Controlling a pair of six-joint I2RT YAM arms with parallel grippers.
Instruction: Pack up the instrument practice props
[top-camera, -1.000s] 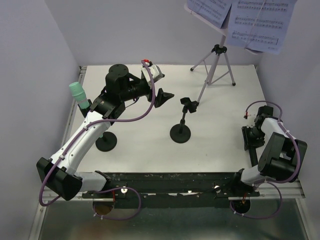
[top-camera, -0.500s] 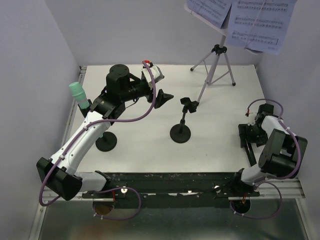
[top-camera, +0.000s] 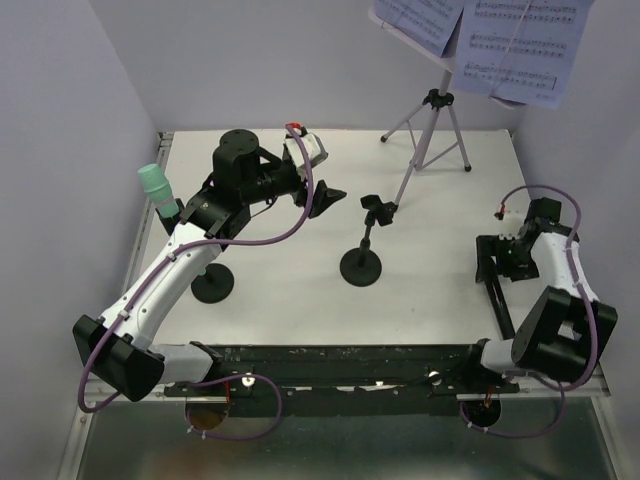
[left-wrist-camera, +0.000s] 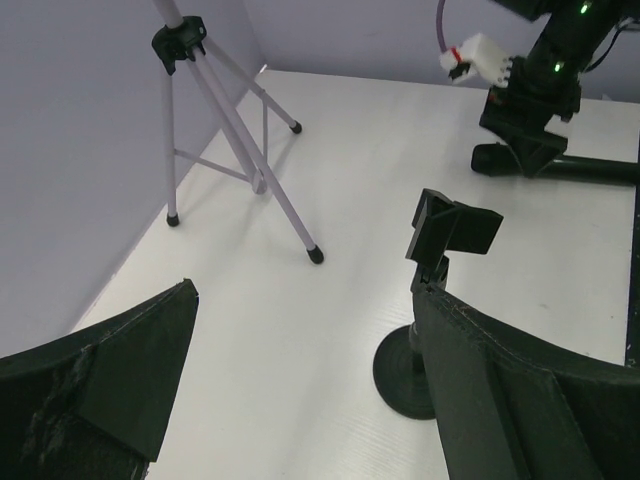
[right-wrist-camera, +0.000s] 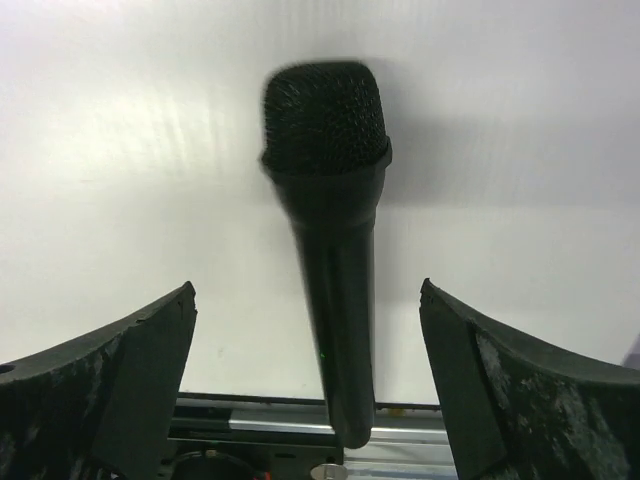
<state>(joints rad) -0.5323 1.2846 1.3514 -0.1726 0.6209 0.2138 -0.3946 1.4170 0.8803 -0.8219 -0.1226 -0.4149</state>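
Note:
My right gripper swings up and to the left in the top view onto the empty black pole's top clip next, since the clip stands high above the tabletop.
The black microphone (right-wrist-camera: 335, 230) lies loose on the white table between the wide-apart fingers of my open right gripper (right-wrist-camera: 305, 290), which touches nothing. From above, that microphone (top-camera: 500, 305) lies near the right front edge, below the right gripper (top-camera: 497, 258). My left gripper (top-camera: 325, 197) hangs open and empty near the table's middle. A short black pole (left-wrist-camera: 450, 225) with a round base (top-camera: 360, 267) stands just right of it. The mint-green microphone (top-camera: 152, 185) stands in the other pole (top-camera: 211, 283) at the left. The silver tripod (top-camera: 430, 130) carries sheet-music pages (top-camera: 500, 40) at the back right.
Grey walls close in the table on the left, back and right. A black rail (top-camera: 340, 355) with the arm bases runs along the front edge. The left arm's elbow (top-camera: 240, 160) and purple cable (top-camera: 285, 225) hang over the left half of the table.
My right gripper has opened fully and let go of the black microphone. It has drawn back away from the front edge. The left arm has stayed still.

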